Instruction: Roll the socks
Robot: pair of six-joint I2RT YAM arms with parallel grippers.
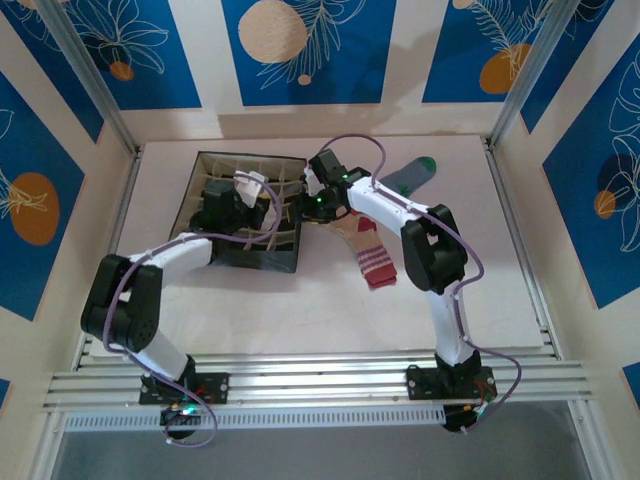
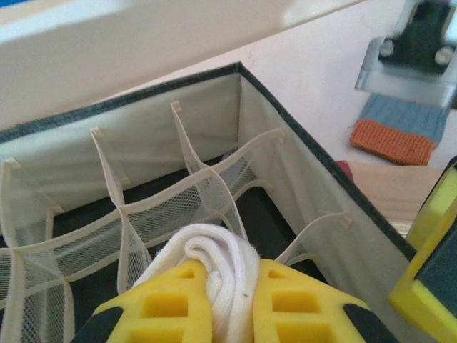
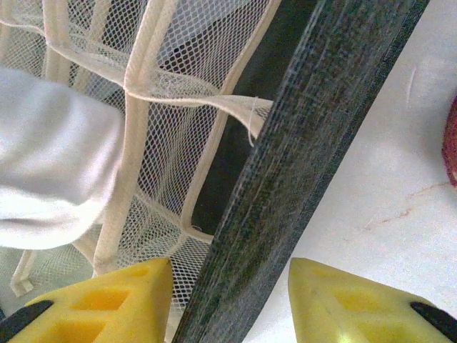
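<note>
My left gripper will next move the rolled white sock down into the mesh cell (image 1: 283,220) below it and let go of the sock.
My left gripper (image 2: 228,266) is shut on the rolled white sock (image 2: 214,250) and holds it over the mesh cells of the dark organizer box (image 2: 300,143). From above, this gripper (image 1: 238,198) hovers over the box (image 1: 215,160) with the white sock (image 1: 250,182) in it. My right gripper (image 3: 228,270) is open and straddles the box's dark right wall (image 3: 300,143), one finger inside and one outside, with gaps on both sides. The peach sock with maroon stripes (image 1: 370,255) lies flat right of the box. The grey-blue sock (image 1: 408,178) with green toe lies behind it.
The box's cream mesh dividers (image 2: 143,214) form several small cells. The orange cuff (image 2: 393,141) of the grey-blue sock lies on the table beyond the box. Bare white tabletop (image 1: 300,300) spreads in front of the box. Patterned walls enclose the table.
</note>
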